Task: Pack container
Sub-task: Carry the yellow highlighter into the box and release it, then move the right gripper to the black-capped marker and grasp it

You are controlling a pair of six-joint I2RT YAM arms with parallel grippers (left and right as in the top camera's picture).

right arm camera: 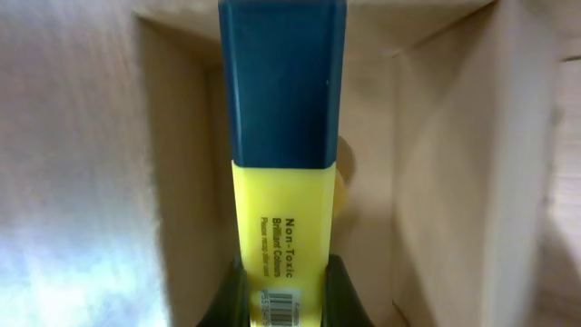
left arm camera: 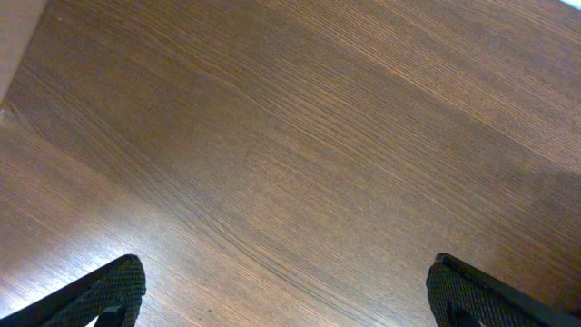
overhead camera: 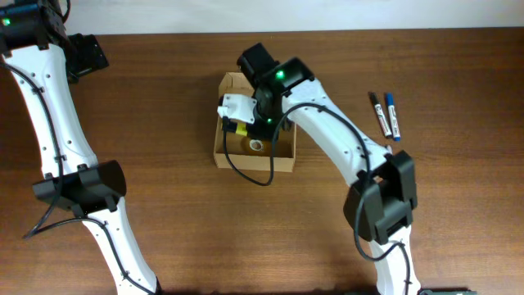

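Observation:
The highlighter will go down into the box with my right gripper, over the bare bottom of the box beside the roll-like item (overhead camera: 233, 146), and be released in that empty spot.
The container (overhead camera: 225, 152) is a tan cardboard box, open at the table's middle, with its flap (overhead camera: 232, 82) at the far side. My right gripper (overhead camera: 239, 127) hangs over the box's left part and is shut on a yellow highlighter (right arm camera: 283, 227) with a dark blue cap (right arm camera: 282, 82). In the right wrist view the highlighter points down into the box, whose inner walls (right arm camera: 445, 173) surround it. A small roll-like item (overhead camera: 256, 146) lies inside the box. My left gripper (left arm camera: 286, 295) is open and empty over bare wood at the far left.
Two markers lie on the table to the right: a black one (overhead camera: 379, 113) and a blue one (overhead camera: 393, 115). The left arm (overhead camera: 57, 139) runs down the table's left side. The table's far edge (overhead camera: 327, 31) is near the box flap.

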